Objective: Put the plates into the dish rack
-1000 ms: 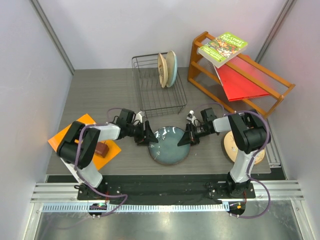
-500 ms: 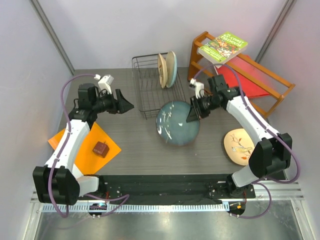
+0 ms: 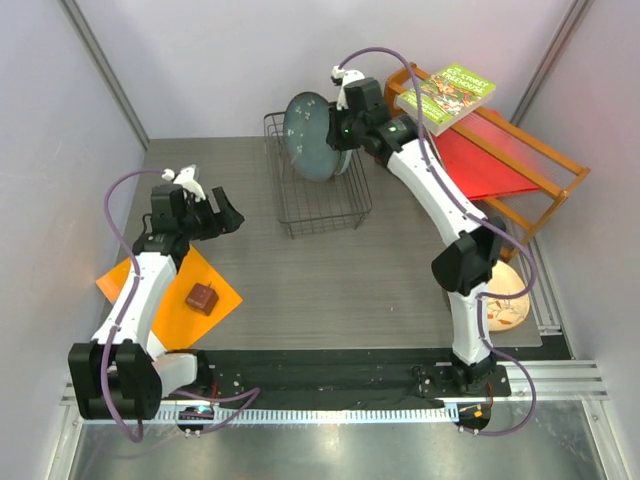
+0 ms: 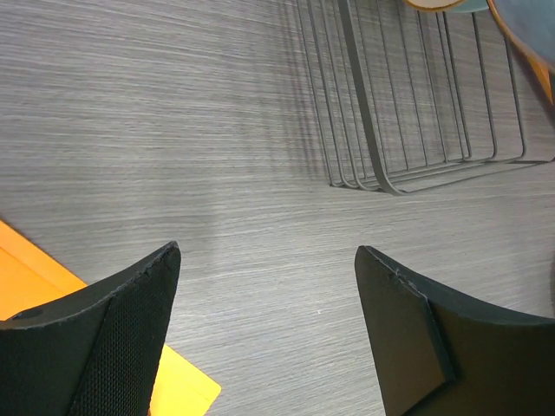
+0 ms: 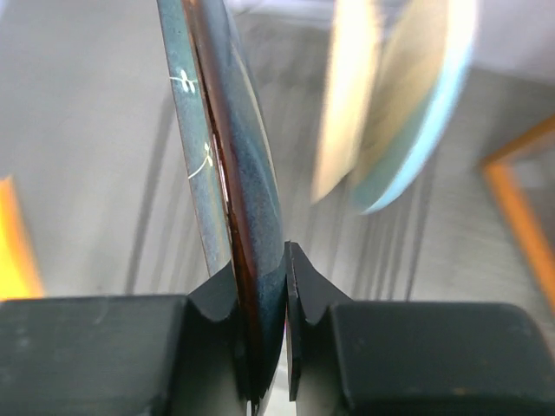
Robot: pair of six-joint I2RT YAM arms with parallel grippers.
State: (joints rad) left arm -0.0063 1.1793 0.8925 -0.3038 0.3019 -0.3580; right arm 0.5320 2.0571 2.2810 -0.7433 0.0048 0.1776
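The rack's empty wires beside the tan plate lie below, so my right gripper next needs to go down and left in the top view and release there.
My right gripper is shut on the rim of the dark blue-grey speckled plate. It holds the plate on edge over the back of the black wire dish rack. In the right wrist view the plate stands between my jaws. A tan plate and the cream and light-blue plate stand blurred just beyond it. Another tan bird plate lies flat on the table at the right, partly behind the right arm. My left gripper is open and empty left of the rack.
An orange wooden shelf stands at the back right with a green book and a red board. An orange mat with a small brown block lies at the front left. Grey walls close in both sides.
My right arm has carried the dark blue plate from over the table's middle up and back to the rack, turning it on edge. My left gripper has risen and opened wider.
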